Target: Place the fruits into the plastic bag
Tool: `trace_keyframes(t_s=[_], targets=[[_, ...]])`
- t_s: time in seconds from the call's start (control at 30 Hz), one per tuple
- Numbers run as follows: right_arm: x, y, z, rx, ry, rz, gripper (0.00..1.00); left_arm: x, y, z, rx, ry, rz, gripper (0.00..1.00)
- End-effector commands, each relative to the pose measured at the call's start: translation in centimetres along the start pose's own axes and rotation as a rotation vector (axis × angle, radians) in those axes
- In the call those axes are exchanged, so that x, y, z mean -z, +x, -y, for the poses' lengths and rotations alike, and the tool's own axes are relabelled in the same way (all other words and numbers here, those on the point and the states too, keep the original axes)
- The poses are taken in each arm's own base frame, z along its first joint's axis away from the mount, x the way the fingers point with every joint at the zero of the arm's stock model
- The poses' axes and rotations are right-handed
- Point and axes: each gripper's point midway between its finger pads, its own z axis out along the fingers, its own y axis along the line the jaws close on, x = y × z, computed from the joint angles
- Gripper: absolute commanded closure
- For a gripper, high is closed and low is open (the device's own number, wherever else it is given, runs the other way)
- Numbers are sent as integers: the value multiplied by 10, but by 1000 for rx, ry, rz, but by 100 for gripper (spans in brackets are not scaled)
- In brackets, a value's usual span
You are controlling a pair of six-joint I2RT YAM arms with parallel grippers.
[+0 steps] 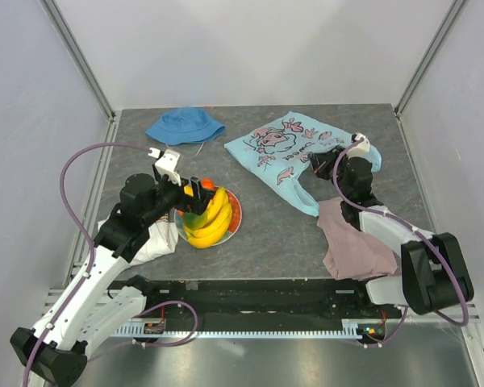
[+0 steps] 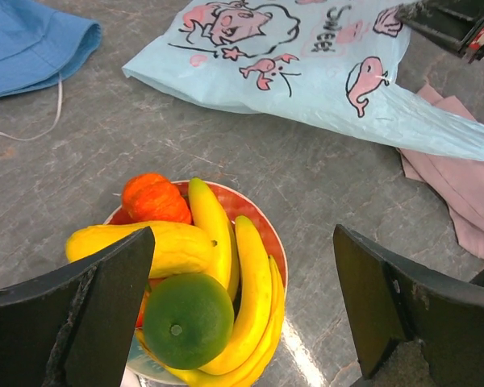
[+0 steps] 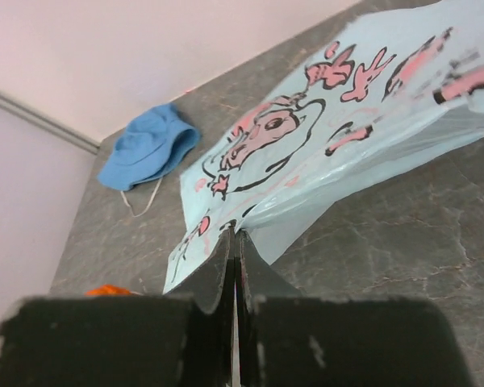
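My left gripper will next move open toward the right in the top view, to the bag's rim (image 1: 307, 159) (image 2: 390, 24) next to my right gripper's fingers, because they are pinching the bag there.
The fruits lie heaped on a red-rimmed plate (image 2: 264, 219): yellow bananas (image 2: 254, 290) (image 1: 214, 219), a round green fruit (image 2: 188, 320), a bumpy orange-red fruit (image 2: 153, 197) (image 1: 207, 184) and a stubby yellow fruit (image 2: 157, 246). My left gripper (image 2: 242, 314) (image 1: 198, 193) hangs open just above them, a finger on each side of the pile, holding nothing. The light-blue plastic bag (image 1: 278, 149) (image 2: 306, 64) (image 3: 323, 137) is partly lifted at the back of the table. My right gripper (image 3: 236, 234) (image 1: 321, 161) is shut on the bag's near edge, pinching the thin plastic at its tips.
A blue bucket hat (image 1: 184, 125) (image 2: 32, 40) (image 3: 149, 145) lies at the back left. A pink cloth (image 1: 351, 242) (image 2: 460, 193) lies under the right arm, near the front right. A white cloth (image 1: 157, 242) sits under the left arm beside the plate.
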Motion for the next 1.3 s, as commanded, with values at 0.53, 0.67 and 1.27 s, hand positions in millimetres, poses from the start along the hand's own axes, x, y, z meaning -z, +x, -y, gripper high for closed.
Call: trace_keyframes(t_s=[0.53,0.67,1.27], targets=[[60,89,-44,-45,-145,-370,100,-59,-3,88,73,282,22,5],[66,92,-47,-67,-147,-375,100,-86,16,107,68,331,-30,5],[70,89,-59,-107,-159,-367,100,-144,57,167,31,448,-93,5]])
